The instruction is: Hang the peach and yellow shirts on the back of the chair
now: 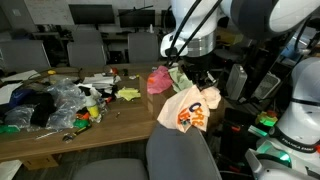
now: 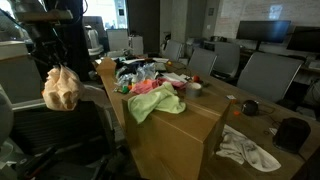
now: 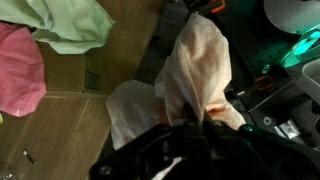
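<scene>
My gripper needs to lower the peach shirt a little toward the chair back's top edge next, because the shirt still hangs bunched above the grey chair back (image 1: 182, 128).
My gripper (image 1: 188, 82) is shut on the peach shirt (image 1: 188, 108), which has an orange print and hangs bunched from the jaws just above the grey chair back (image 1: 183, 155). In an exterior view the shirt (image 2: 60, 90) dangles over the dark chair (image 2: 55, 135). In the wrist view the peach shirt (image 3: 195, 75) fills the middle, pinched at my gripper (image 3: 192, 125). The yellow-green shirt (image 2: 155, 100) lies on the table corner beside a pink cloth (image 2: 145, 87); both show in the wrist view, the yellow-green shirt (image 3: 70, 25) and the pink cloth (image 3: 20, 70).
The wooden table (image 1: 60, 135) holds a heap of clothes, plastic bags and small toys (image 1: 55, 100). A white cloth (image 2: 248, 150) lies on the table. Office chairs (image 2: 262, 75) and monitors stand behind. A robot base with green lights (image 1: 280, 150) is close by.
</scene>
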Motion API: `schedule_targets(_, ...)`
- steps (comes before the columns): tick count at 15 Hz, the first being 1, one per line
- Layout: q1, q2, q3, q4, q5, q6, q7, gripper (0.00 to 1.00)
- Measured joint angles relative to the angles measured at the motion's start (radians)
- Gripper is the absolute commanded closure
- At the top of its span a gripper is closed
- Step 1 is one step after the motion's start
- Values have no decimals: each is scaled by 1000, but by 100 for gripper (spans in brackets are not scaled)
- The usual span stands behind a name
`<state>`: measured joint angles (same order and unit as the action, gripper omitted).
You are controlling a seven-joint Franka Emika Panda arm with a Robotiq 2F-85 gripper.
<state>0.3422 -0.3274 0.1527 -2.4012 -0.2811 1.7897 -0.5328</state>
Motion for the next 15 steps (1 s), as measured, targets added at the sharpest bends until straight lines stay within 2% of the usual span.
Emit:
schedule_targets(8, -4, 64, 9, 0, 8, 54, 8, 99)
schedule_targets(15, -44, 124, 9, -19, 0, 85, 27, 99)
